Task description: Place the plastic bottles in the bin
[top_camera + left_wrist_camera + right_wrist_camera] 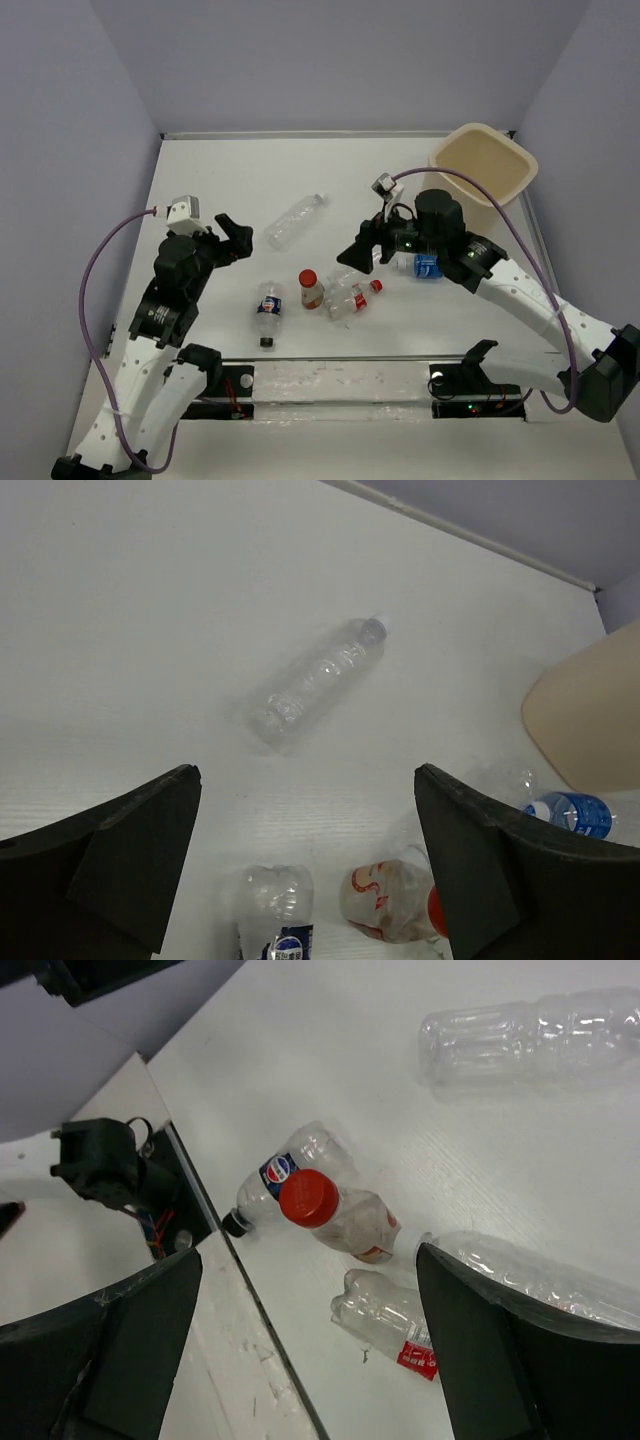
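Observation:
The red-capped bottle stands upright below my right gripper, to its left in the top view, so my gripper will go that way next and down around the red cap.
The cream bin (485,165) stands at the back right. Several clear bottles are on the white table: a white-capped one (294,221), a dark-capped Pepsi one (268,310), a red-capped one (311,288) standing upright, a red-white labelled one (352,300) and a blue-labelled one (425,266) under the right arm. My left gripper (237,238) is open and empty, above the table left of the white-capped bottle (315,685). My right gripper (365,250) is open and empty above the table, just behind and right of the middle cluster, with the red-capped bottle (340,1215) and the Pepsi bottle (285,1175) ahead between its fingers (390,1325).
Grey walls enclose the table on the left, back and right. A rail with clamps and wiring (350,380) runs along the near edge. A further clear bottle (540,1275) lies by my right gripper's right finger. The bin's side (585,715) shows at the left wrist view's right edge.

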Available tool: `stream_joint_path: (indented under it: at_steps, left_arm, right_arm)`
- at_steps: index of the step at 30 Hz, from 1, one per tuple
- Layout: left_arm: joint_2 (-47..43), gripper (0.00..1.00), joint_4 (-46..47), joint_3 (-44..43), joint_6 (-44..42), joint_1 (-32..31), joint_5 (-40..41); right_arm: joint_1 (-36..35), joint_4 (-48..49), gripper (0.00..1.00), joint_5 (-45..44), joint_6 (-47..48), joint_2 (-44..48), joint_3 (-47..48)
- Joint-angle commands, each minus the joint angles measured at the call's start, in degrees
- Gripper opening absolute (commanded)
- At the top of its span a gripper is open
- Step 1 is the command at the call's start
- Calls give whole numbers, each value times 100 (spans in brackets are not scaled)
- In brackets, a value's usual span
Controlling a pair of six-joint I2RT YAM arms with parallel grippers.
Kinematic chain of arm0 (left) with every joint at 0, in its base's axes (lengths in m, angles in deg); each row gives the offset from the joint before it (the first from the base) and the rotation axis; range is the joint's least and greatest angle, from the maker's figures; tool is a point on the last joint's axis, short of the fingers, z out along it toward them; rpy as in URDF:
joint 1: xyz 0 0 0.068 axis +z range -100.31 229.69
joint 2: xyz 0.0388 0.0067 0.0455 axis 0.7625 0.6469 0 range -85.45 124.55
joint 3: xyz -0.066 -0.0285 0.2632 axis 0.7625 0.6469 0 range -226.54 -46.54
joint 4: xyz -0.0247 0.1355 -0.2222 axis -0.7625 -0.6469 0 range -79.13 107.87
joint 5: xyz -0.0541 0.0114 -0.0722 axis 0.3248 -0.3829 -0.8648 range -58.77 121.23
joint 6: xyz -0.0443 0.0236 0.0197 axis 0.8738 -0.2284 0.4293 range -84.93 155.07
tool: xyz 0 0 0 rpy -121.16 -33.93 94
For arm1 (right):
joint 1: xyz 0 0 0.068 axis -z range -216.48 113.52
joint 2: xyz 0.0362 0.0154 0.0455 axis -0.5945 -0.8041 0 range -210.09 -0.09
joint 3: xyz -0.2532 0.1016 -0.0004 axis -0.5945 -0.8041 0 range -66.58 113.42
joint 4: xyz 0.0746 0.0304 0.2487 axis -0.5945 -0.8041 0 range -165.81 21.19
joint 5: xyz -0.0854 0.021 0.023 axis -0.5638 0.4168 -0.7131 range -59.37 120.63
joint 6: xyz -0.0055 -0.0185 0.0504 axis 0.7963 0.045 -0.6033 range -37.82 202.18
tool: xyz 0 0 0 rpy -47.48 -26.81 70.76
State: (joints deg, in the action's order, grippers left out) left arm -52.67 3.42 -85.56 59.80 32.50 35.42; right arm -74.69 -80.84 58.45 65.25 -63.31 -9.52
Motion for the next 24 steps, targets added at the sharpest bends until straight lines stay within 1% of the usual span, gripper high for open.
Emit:
stream_joint_path:
  at_steps: [1, 3, 6, 7, 9, 14, 17, 24]
  left_arm:
    - [378, 98, -4, -53, 75, -12, -356]
    - [606, 98, -170, -70, 119, -12, -392]
    - [931, 98, -460, -123, 260, -12, -392]
    - [1002, 98, -522, -88, 312, -12, -653]
    - [1221, 98, -689, -44, 357, -12, -883]
    - [1609, 99, -1146, -88, 366, -12, -1208]
    - [1741, 99, -1331, -88, 331, -12, -1227]
    - [2021, 99, -1384, -44, 252, -12, -1385]
  right_arm:
    - [-484, 17, 94, -908, 559, 64, -142]
    - [-694, 52, 94, -1180, 699, 73, -186]
    - [-871, 174, 95, -1270, 848, 12, -291]
    - [-872, 218, 95, -1243, 875, -23, -309]
    - [-1029, 245, 95, -1278, 928, -172, -309]
    - [-1328, 376, 95, -1480, 1086, -471, -300]
    - [-1390, 438, 95, -1560, 1156, -673, -274]
    - [-1575, 544, 96, -1507, 1332, -1288, -37]
